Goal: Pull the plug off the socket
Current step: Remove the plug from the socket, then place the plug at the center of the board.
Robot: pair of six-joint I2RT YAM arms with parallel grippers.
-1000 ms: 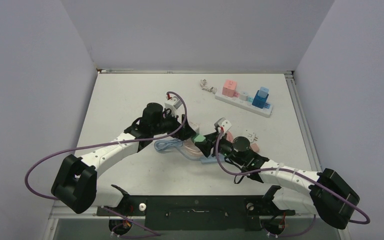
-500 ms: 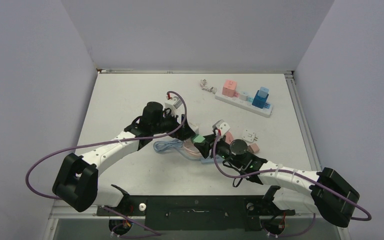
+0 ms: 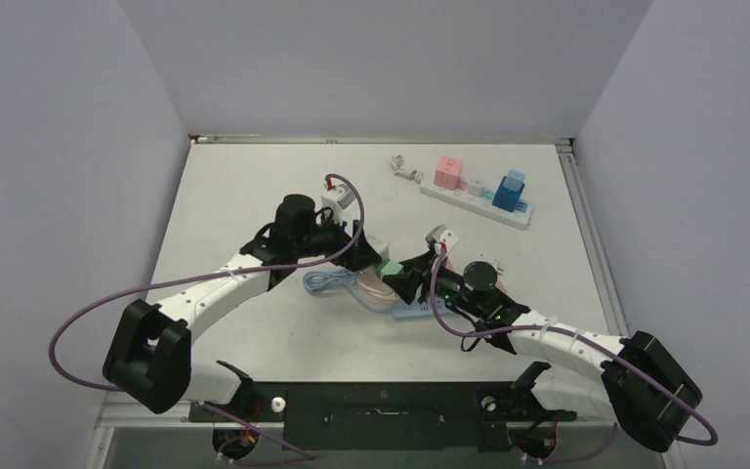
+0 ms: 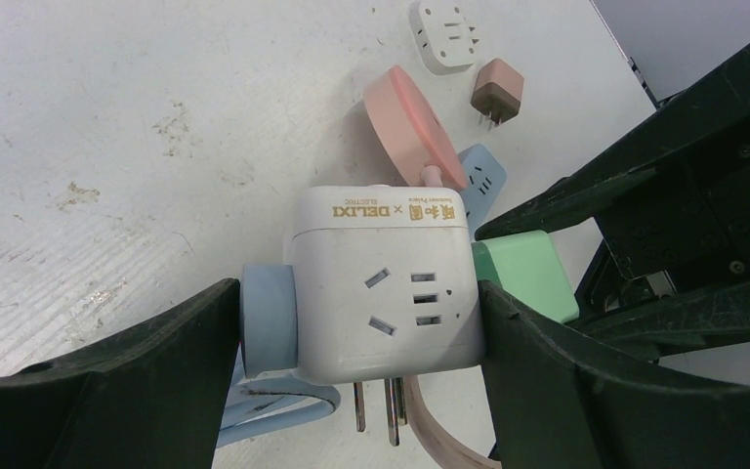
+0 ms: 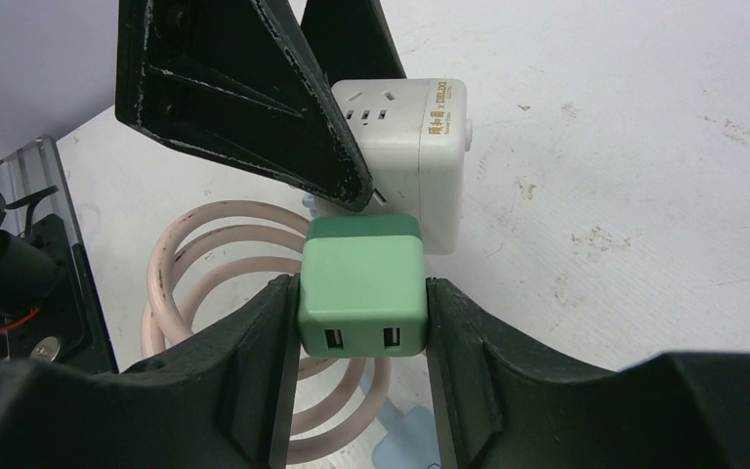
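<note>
My right gripper will pull away next and go down to the tabletop by the white adapter to release, because the green plug (image 3: 388, 271) sits against the held cube.
A white cube socket (image 4: 381, 283) with a blue round plug (image 4: 266, 318) on its left side is held between the jaws of my left gripper (image 4: 361, 332), lifted off the table, its metal prongs pointing down. A green USB plug (image 5: 361, 285) sits against the cube's side and my right gripper (image 5: 363, 332) is shut on it. The cube also shows in the right wrist view (image 5: 412, 161). In the top view the green plug (image 3: 388, 271) lies mid-table, between the left gripper (image 3: 363, 256) and the right gripper (image 3: 402, 280).
A pink coiled cable (image 5: 205, 293) and a light blue cable (image 3: 327, 286) lie under the grippers. A pink round plug (image 4: 408, 122), a brown adapter (image 4: 497, 90) and a white adapter (image 4: 449, 34) lie nearby. A white power strip (image 3: 477, 200) with pink and blue plugs is at the back right.
My right arm has shifted: its wrist swung to the right and back while the gripper stayed on the green plug. The left arm has barely moved.
</note>
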